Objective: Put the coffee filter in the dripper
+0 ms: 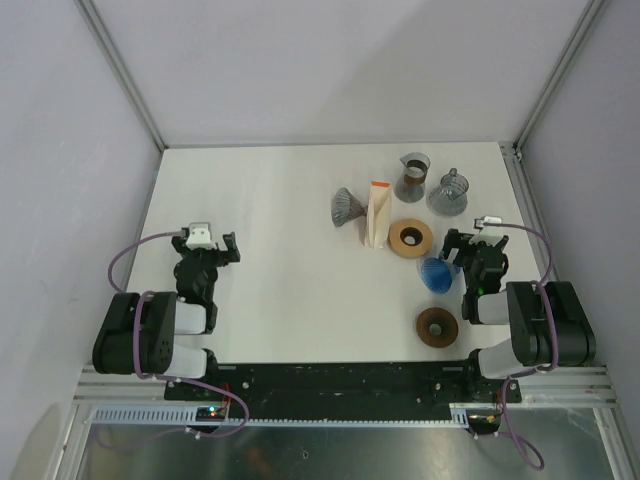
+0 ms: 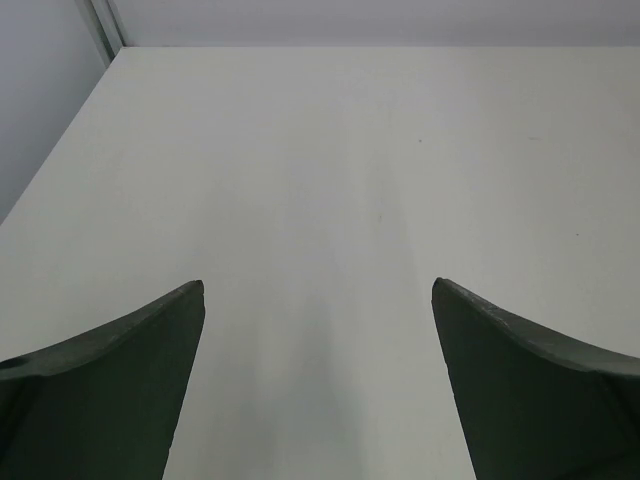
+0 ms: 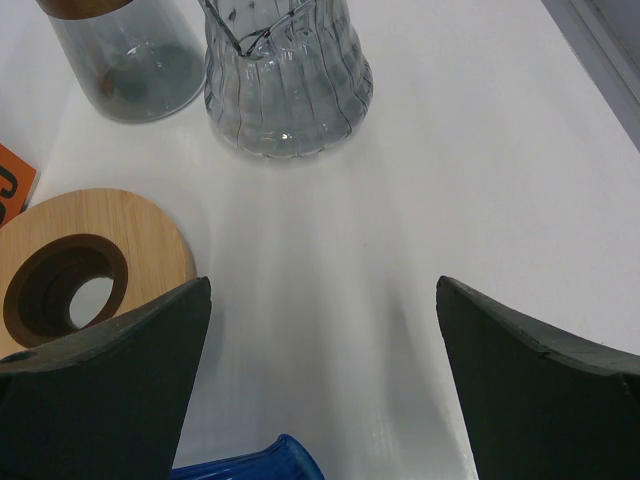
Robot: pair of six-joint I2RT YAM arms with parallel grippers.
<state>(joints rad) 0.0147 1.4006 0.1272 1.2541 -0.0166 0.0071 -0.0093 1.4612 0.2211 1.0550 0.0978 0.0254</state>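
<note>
My right gripper needs to rise next, reach outward and lower its fingers over both sides of the jug's rim (image 1: 467, 184) opposite the beaker, because the open ribbed glass jug stands outward of that gripper.
A cream and orange pack of coffee filters (image 1: 378, 214) stands at the middle of the table (image 1: 270, 250), its orange corner (image 3: 12, 182) showing in the right wrist view. Two drippers are in view. A grey one (image 1: 345, 207) lies on its side left of the pack. A clear ribbed glass jug (image 1: 449, 192) (image 3: 288, 80) stands at the back right. A blue dripper (image 1: 437, 274) (image 3: 250, 466) sits just left of my right gripper (image 1: 473, 246) (image 3: 322, 290), which is open with nothing in it. My left gripper (image 1: 208, 248) (image 2: 318, 288) is open over bare table, far left of everything.
A glass beaker with a wooden collar (image 1: 411, 177) (image 3: 125, 55) stands beside the clear glass jug. A light wooden ring (image 1: 411, 238) (image 3: 95, 270) lies right of the filter pack. A dark wooden ring (image 1: 437, 327) lies near the front edge. Walls enclose the table on three sides.
</note>
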